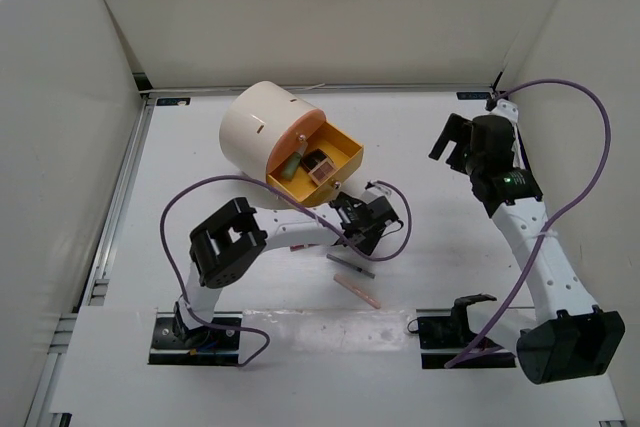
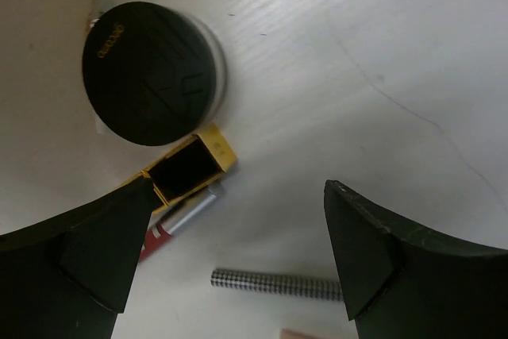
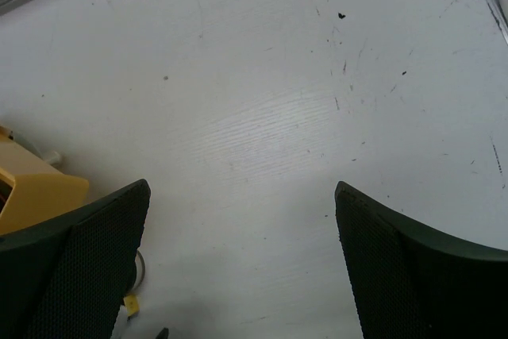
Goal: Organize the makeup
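Observation:
The black round compact (image 2: 151,73) lies beyond my left gripper's open fingers. My left gripper moves outward and to the left in the wrist view next, bringing them around it.
My left gripper (image 1: 362,221) (image 2: 238,260) hangs open just in front of the orange drawer (image 1: 347,153), nothing between its fingers. Below it, in the left wrist view, lie a black round compact (image 2: 151,73), a small gold-edged black case (image 2: 190,166), a silver and red stick (image 2: 178,220) and a checked grey pencil (image 2: 274,282) (image 1: 350,265). A thin pink pencil (image 1: 357,288) lies nearer the arm bases. Inside the drawer sit a mint tube (image 1: 290,165) and a square rose-gold compact (image 1: 320,165). My right gripper (image 1: 455,147) (image 3: 242,196) is open over bare table at the right.
The big cream cylinder (image 1: 258,127) stands at the back centre with its drawer pulled out toward the right. A corner of that drawer (image 3: 32,196) shows at the left of the right wrist view. White walls enclose the table; purple cables loop beside both arms.

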`<state>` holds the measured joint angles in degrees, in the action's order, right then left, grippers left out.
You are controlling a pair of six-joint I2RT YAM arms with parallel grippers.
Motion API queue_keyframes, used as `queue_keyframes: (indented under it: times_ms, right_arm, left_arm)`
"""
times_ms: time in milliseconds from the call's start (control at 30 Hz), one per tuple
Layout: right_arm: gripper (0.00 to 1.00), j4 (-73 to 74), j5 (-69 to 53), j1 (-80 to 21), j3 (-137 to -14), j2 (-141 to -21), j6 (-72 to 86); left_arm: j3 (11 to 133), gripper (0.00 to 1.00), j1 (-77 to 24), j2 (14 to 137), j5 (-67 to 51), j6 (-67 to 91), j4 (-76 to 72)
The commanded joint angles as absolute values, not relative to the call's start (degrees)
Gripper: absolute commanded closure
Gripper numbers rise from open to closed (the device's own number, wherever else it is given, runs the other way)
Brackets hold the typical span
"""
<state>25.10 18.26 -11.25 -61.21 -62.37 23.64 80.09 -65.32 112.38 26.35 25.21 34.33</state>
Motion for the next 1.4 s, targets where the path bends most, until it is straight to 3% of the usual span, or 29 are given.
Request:
queue_keyframes:
  times_ms: [0,167,667,1000,1167,1200,1300,1367]
  right_arm:
    - [0.01,24.8,12.5,-8.8,-60.4,-62.2,23.2]
    - [0.01,24.6,9.3,-6.7,-58.7,-62.2,23.2]
    - [0.01,24.8,7.4,-5.6,-58.0,-61.2,22.9]
    - [0.01,25.3,7.4,-5.3,-59.1,-61.2,22.5]
    - [0.01,25.1,7.4,-4.6,-59.1,-60.6,22.8]
    - [0.01,25.0,7.4,-4.7,-59.0,-60.5,22.9]
    - [0.01,24.6,7.4,-4.2,-59.1,-60.3,23.2]
    - [0.01,24.6,7.4,-4.2,-59.1,-59.9,23.4]
  left_arm:
    - [83.0,0.02,-65.4,112.5,37.6,29.5,34.5]
    - [79.8,0.02,-65.5,113.2,45.2,36.2,30.9]
    - [78.8,0.02,-64.6,118.8,53.4,43.6,25.2]
    - [76.5,0.03,-62.6,120.2,51.2,39.9,16.5]
    - [77.0,0.33,-63.1,119.5,50.1,39.7,17.6]
    - [76.7,0.44,-63.5,119.2,50.4,39.7,17.6]
    - [76.5,0.55,-65.3,117.0,51.2,39.5,19.3]
    - [76.8,0.55,-66.8,115.0,52.0,38.3,19.7]
